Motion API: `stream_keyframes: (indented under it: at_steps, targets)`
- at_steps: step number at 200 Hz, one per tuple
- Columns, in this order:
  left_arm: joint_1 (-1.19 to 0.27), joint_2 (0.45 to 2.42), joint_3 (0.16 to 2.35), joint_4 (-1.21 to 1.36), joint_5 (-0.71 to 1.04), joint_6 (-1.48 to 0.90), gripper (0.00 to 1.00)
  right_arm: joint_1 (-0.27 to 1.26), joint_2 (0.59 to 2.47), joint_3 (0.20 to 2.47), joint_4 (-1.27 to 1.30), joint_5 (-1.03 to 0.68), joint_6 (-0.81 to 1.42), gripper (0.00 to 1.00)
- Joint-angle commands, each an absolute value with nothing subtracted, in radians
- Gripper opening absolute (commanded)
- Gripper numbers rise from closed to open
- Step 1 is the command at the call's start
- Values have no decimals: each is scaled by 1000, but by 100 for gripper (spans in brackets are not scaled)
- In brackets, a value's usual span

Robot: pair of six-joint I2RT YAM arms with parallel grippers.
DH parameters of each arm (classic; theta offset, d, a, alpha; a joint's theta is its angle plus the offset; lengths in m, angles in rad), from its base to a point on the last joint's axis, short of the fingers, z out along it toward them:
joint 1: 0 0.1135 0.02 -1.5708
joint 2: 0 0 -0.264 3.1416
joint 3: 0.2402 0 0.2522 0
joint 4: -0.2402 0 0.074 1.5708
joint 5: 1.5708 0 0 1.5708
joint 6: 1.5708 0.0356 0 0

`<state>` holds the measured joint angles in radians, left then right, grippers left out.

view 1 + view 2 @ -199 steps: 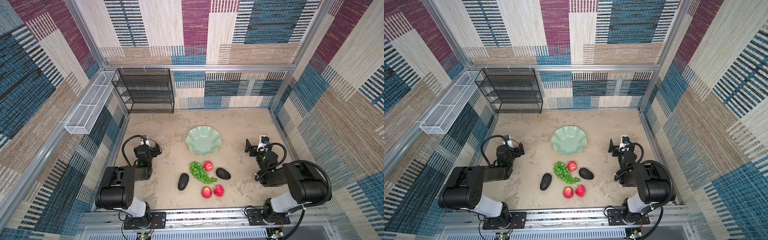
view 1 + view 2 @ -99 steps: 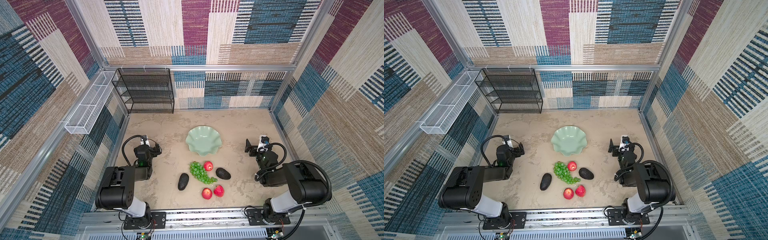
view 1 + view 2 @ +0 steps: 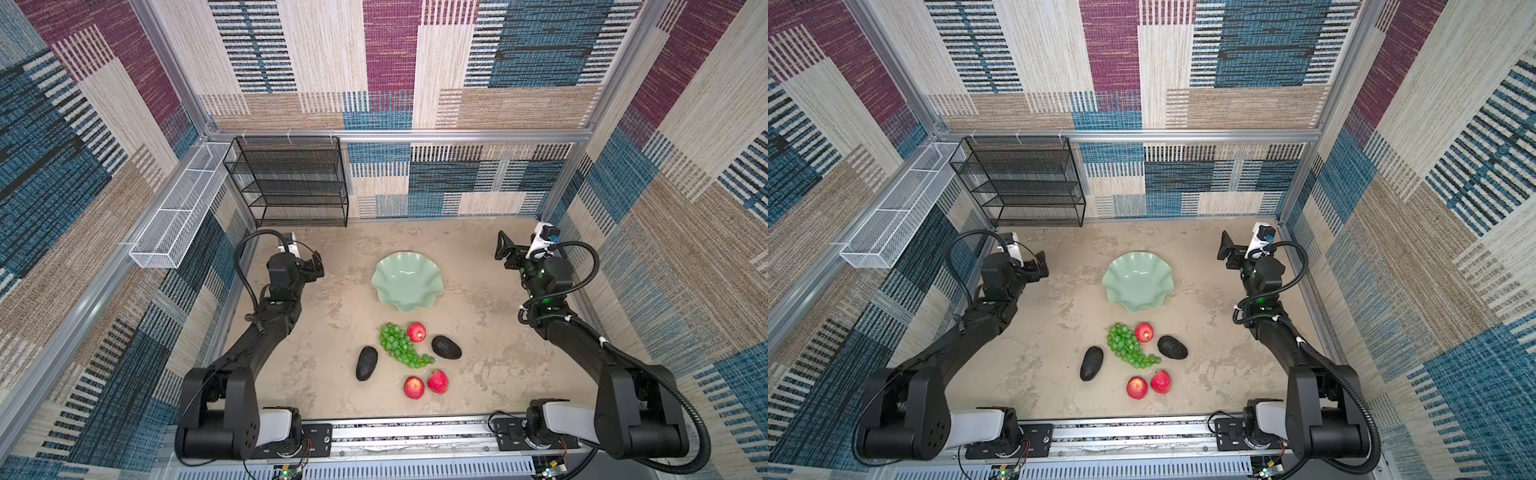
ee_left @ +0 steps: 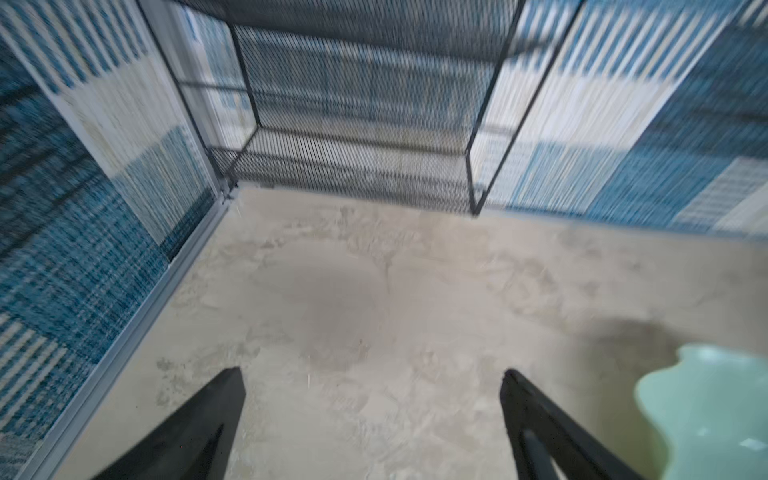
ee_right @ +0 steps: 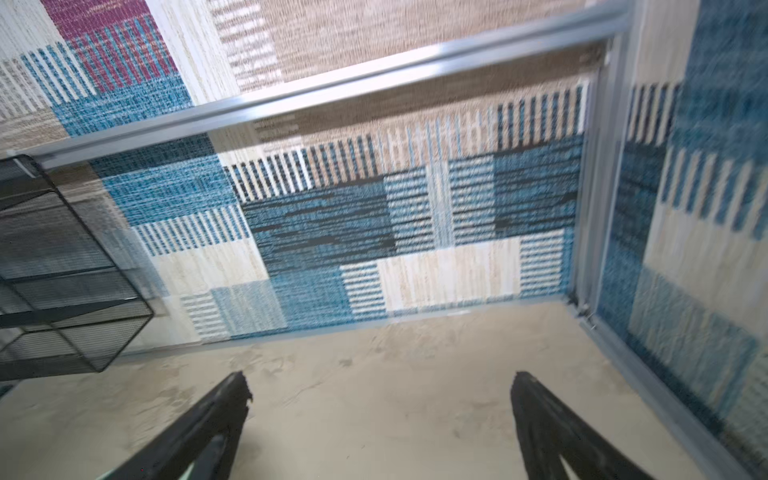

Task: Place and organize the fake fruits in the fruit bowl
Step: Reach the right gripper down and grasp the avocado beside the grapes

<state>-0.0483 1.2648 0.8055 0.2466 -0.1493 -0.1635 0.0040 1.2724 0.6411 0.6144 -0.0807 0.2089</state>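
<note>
My right gripper will next pull back, tilt down and lower its open fingers over the avocado nearer it, because that avocado lies below and back toward my base.
The fruit bowl (image 3: 386, 266) (image 3: 1115, 266), pale mint with a wavy rim, stands empty mid-table; its edge (image 4: 706, 407) shows in the left wrist view. In front of it lie the fake fruits: green grapes (image 3: 401, 347) (image 3: 1127, 347), two red apples (image 3: 416, 331) (image 3: 414, 387) (image 3: 438, 381), a strawberry, and two dark avocados (image 3: 366, 363) (image 3: 446, 347). My left gripper (image 3: 316, 266) (image 4: 372, 374) hangs open to the bowl's left, with nothing in it. My right gripper (image 3: 505, 249) (image 5: 378, 378) is open and holds nothing at the bowl's right, facing the back wall.
A black mesh shelf rack (image 3: 291, 183) (image 4: 353, 145) (image 5: 62, 291) stands at the back left against the wall. A white wire basket (image 3: 178, 216) hangs on the left wall. Patterned walls close in three sides of the table.
Both grippers have risen and shifted toward the back of the table in the last half second. The fruits and bowl have not moved.
</note>
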Motion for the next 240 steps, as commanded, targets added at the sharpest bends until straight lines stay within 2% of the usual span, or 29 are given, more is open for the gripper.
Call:
stream_keyframes:
  at_steps: [1,16,36,52,91,128,206,240]
  targets:
    - [-49,1139,811,-14,-62,-295,99,5,1272,610,407,-327,295,100]
    - [-46,1062,797,-58,-69,-262,99,30,1219,562,346,-375,290,99]
    - [-38,1082,866,-240,-101,-225,99,196,1114,529,201,-244,197,98]
    - [-38,1138,911,-311,-81,-234,98,300,1065,513,112,-221,214,98]
    - [-38,1226,980,-341,-1,-275,96,576,998,487,-47,-31,278,96]
    - [-28,1201,971,-336,14,-290,95,748,1037,483,-148,71,349,95]
    - [-26,1115,931,-318,-1,-299,96,808,1196,430,-58,144,449,86]
    - [-25,1105,924,-310,-20,-302,96,810,1208,415,-42,196,491,65]
